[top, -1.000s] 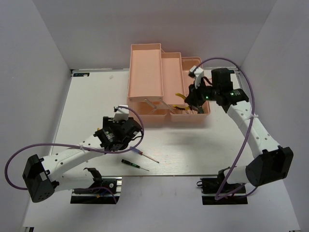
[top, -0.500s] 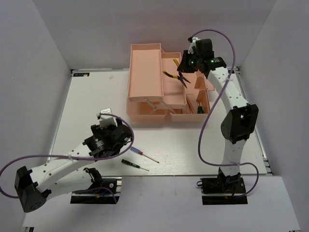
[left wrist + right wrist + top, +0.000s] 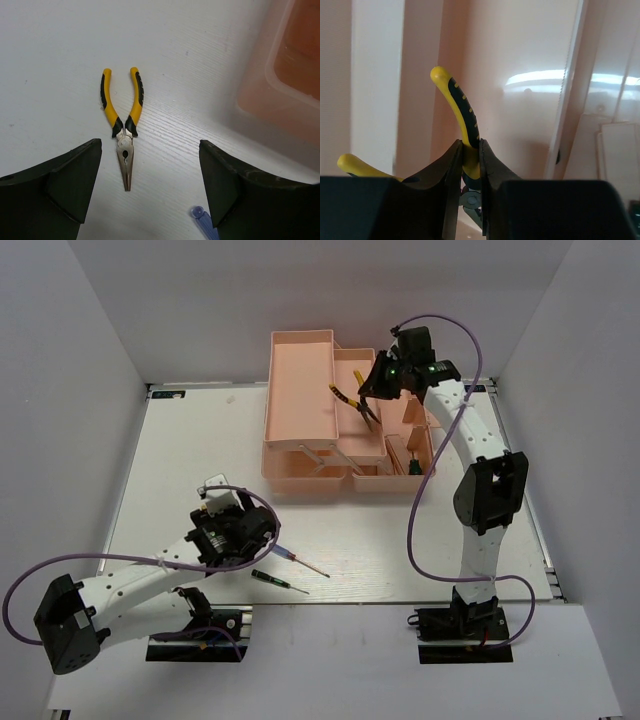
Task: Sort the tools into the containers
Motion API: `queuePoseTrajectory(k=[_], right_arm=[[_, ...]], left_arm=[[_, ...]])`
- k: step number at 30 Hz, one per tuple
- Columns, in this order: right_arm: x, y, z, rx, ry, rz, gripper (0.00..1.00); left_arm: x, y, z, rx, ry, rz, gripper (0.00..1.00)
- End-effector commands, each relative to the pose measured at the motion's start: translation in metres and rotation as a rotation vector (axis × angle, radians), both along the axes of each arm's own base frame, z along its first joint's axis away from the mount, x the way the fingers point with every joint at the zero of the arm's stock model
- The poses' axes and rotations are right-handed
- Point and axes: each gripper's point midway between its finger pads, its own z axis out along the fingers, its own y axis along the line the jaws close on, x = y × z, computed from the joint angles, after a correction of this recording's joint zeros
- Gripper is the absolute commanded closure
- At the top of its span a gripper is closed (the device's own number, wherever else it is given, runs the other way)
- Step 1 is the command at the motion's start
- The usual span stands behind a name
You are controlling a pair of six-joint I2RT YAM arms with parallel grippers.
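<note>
My right gripper will next bring the pliers down toward the pink bottom of the middle tray [image 3: 352,424] [image 3: 502,117] and let them go, as that empty bottom is right below it.
My right gripper [image 3: 374,392] is shut on one handle of yellow-and-black pliers [image 3: 346,398] and holds them above the middle tray of the open pink toolbox [image 3: 300,390]. In the right wrist view the fingers [image 3: 469,146] pinch the yellow handle [image 3: 459,106] over the pink tray floor [image 3: 520,55]. My left gripper [image 3: 238,524] is open and empty above the table. In the left wrist view, the second pliers [image 3: 123,125] lie flat between its fingers [image 3: 150,167], with a purple screwdriver handle [image 3: 202,221] near the right finger. These pliers are hidden in the top view.
The purple screwdriver [image 3: 300,562] and a dark screwdriver [image 3: 278,580] lie on the table right of my left gripper. A green-handled driver [image 3: 413,466] lies in the toolbox's lower compartment. The toolbox corner [image 3: 285,75] shows at the upper right of the left wrist view.
My right gripper lifted the pliers out of the lower compartment and carried them back and left over the middle tray. My left gripper drew back toward the near edge.
</note>
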Motion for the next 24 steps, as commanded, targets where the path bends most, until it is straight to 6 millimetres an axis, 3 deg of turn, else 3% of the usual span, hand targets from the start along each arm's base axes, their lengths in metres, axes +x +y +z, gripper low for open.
queuePoseTrajectory(k=[1, 2, 7, 14, 19, 24], right_arm=[[-0.002, 0.017, 0.021, 0.171, 0.047, -0.042, 1.00], [-0.007, 0.018, 0.007, 0.177, 0.090, -0.048, 1.00], [-0.011, 0.026, -0.012, 0.256, 0.173, -0.063, 1.00], [-0.004, 0.018, -0.020, 0.228, 0.152, -0.078, 1.00], [-0.004, 0.019, -0.015, 0.231, 0.130, -0.046, 0.68], [-0.002, 0.015, -0.007, 0.217, 0.089, -0.024, 0.55]], left_arm=[[0.005, 0.004, 0.006, -0.023, -0.065, 0.046, 0.12], [0.004, 0.006, 0.003, -0.016, -0.059, 0.045, 0.12], [0.004, 0.007, -0.001, -0.012, -0.067, 0.050, 0.12], [0.006, 0.014, -0.013, 0.008, -0.076, 0.078, 0.12], [0.010, 0.015, -0.025, 0.037, -0.055, 0.095, 0.12], [0.010, 0.017, -0.029, 0.055, -0.041, 0.104, 0.10]])
